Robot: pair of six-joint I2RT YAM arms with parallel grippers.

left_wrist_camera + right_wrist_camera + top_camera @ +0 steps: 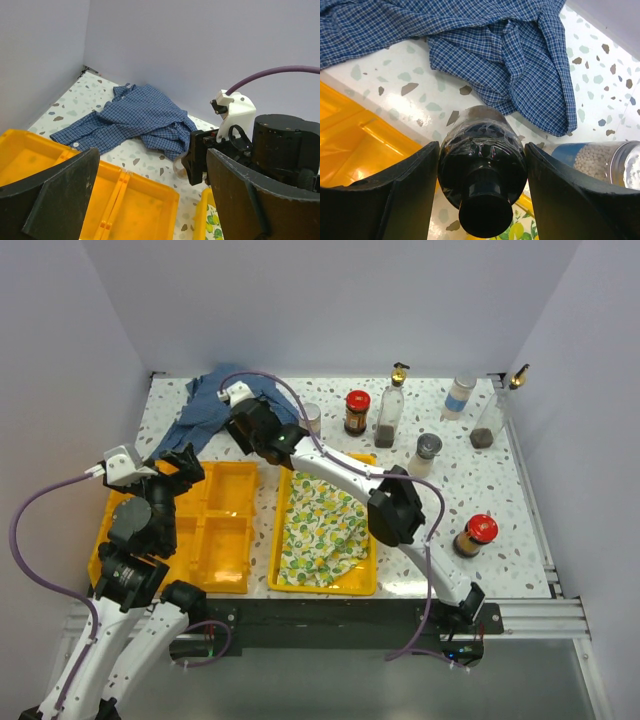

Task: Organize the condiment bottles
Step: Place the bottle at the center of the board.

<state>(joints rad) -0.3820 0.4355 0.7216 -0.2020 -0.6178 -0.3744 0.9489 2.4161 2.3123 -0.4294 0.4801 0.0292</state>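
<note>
The dark bottle goes beside the grey-capped shaker of white grains next as my right gripper lowers slightly toward the shaker, since bare table [523, 131] shows there.
My right gripper [262, 436] [482, 152] is shut on a dark bottle [484, 145] with a black cap, held behind the two yellow trays, near the blue shirt. Beside it stands a grey-capped shaker [311, 418] [600, 159] of white grains. Further condiment bottles stand at the back right: a red-lidded jar [357, 412], a glass bottle with a gold pourer [390, 405], a blue-labelled white bottle [458, 397], another pourer bottle [493, 418] and a grey-capped shaker [424, 454]. A second red-lidded jar [475, 535] stands front right. My left gripper [185, 466] [150, 192] hangs open and empty over the divided tray.
A yellow divided tray [215, 535] [145, 200] lies front left. Next to it, a yellow tray [362, 585] holds a lemon-print cloth [320, 530]. A blue checked shirt [215, 405] [135, 115] [510, 50] lies crumpled at the back left. Walls close in the table on three sides.
</note>
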